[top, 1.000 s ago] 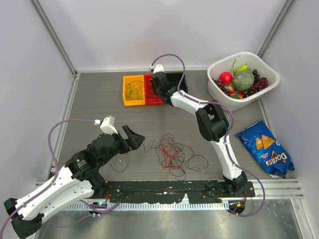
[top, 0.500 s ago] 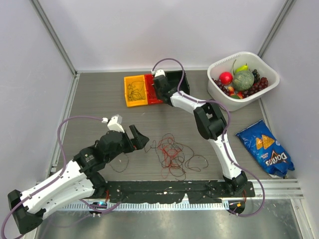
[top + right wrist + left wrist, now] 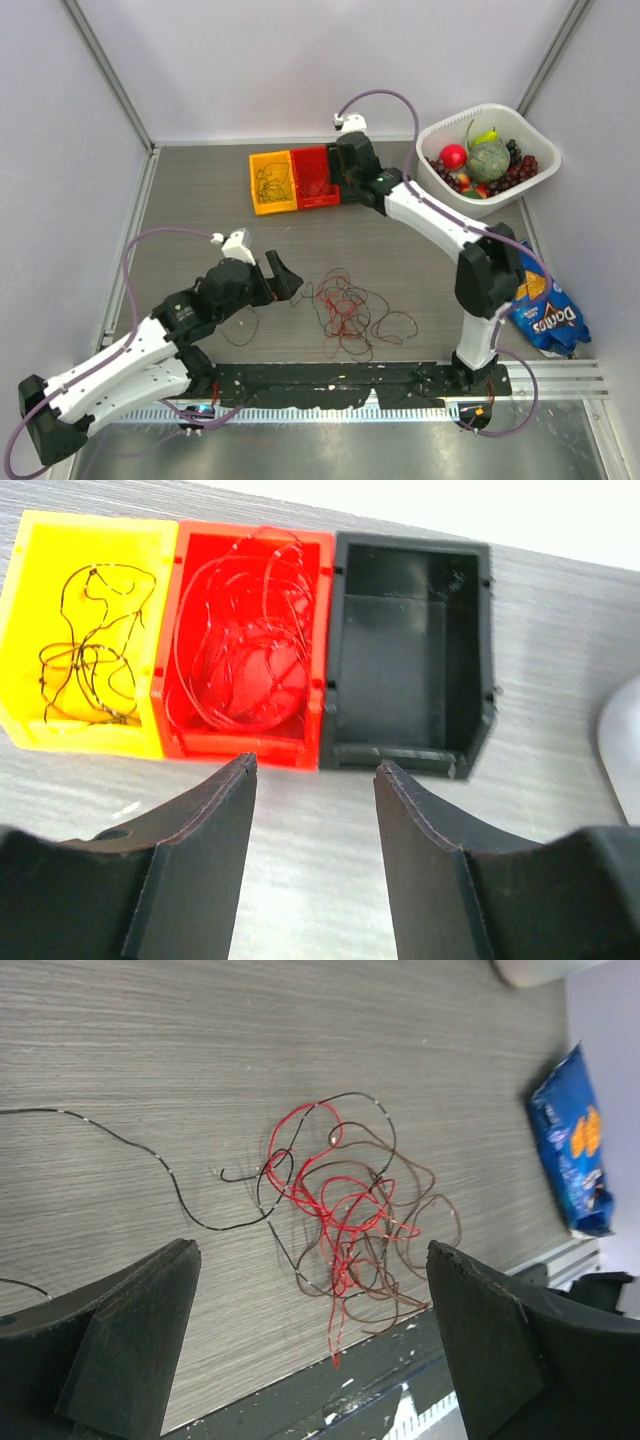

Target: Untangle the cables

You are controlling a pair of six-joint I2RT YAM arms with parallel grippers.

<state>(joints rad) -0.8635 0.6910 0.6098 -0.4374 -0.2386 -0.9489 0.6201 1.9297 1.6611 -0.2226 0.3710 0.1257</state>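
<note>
My left gripper moves down toward the right in the top view, onto the thin black wire's small loop [image 3: 308, 294] [image 3: 284, 1194] next, since the wire leaves the tangle there.
The cables [image 3: 345, 308] lie as a loose tangle of red and dark brown loops on the table in front of the arm bases. In the left wrist view the cables [image 3: 340, 1205] sit between and beyond my wide-open fingers, and a thin black wire [image 3: 170, 1175] trails off to the left. My left gripper [image 3: 278, 284] [image 3: 310, 1250] hovers just left of the tangle, open and empty. My right gripper [image 3: 345, 180] [image 3: 315, 765] is open and empty just in front of the bins. Red wires lie in the red bin [image 3: 245, 640] and black wires in the yellow bin [image 3: 85, 640].
A black bin [image 3: 410, 660] stands beside the red one with nothing in it. A white basket [image 3: 432, 135] of fruit sits at the back right. A blue chips bag [image 3: 540, 300] [image 3: 580, 1150] lies at the right edge. A black rail [image 3: 350, 380] runs along the near edge.
My right gripper has opened and drawn back from the red bin, moving right. My left arm has moved a little right, towards the tangle.
</note>
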